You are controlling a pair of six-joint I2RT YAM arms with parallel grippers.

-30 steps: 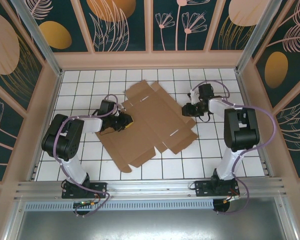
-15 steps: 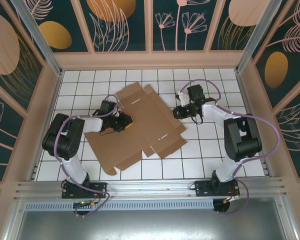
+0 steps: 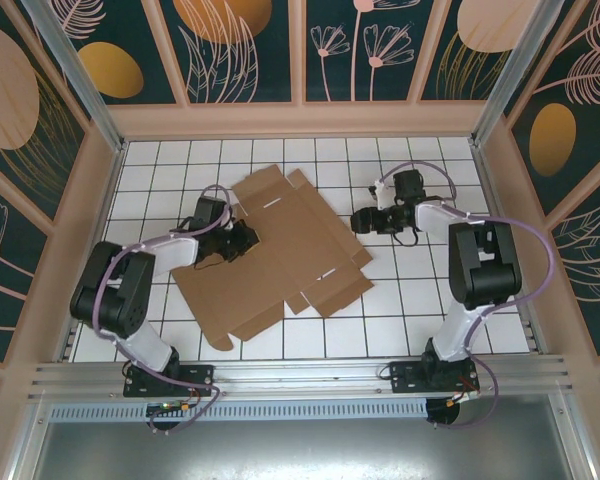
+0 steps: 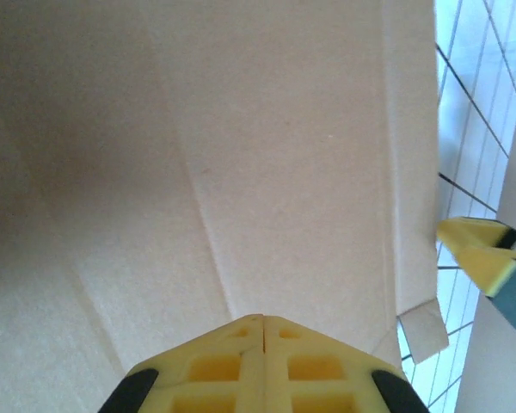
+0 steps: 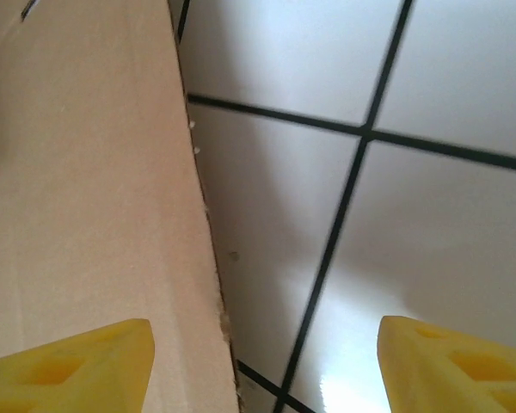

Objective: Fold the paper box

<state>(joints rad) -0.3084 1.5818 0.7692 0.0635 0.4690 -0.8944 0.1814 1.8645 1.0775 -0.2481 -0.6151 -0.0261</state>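
The flap's thin edge [image 3: 348,231] [image 5: 228,340] is between the open fingers of my right gripper, nearer the one over the cardboard, so that gripper needs to shift toward the sheet to center it.
The paper box [image 3: 280,262] lies flat and unfolded on the white tiled table, a brown cardboard sheet with flaps and slots. My left gripper [image 3: 245,240] rests over its left part. In the left wrist view its yellow fingertips [image 4: 264,320] meet, shut, with bare cardboard [image 4: 284,155] beyond them and nothing between them. My right gripper [image 3: 359,222] sits at the sheet's right edge. Its jaws stand wide open [image 5: 262,366]: one finger is over the cardboard [image 5: 77,189], the other over the tiles. A right fingertip [image 4: 483,256] also shows past the sheet's edge in the left wrist view.
Raised beige walls [image 3: 300,120] ring the tiled table [image 3: 430,320]. Bare tiles lie to the right of the sheet and along the near side. Both arm bases stand at the near rail [image 3: 300,378].
The sheet slid left and toward the near side. My right gripper then drew back to the right and opened. My left jaws closed fully and the left elbow swung outward.
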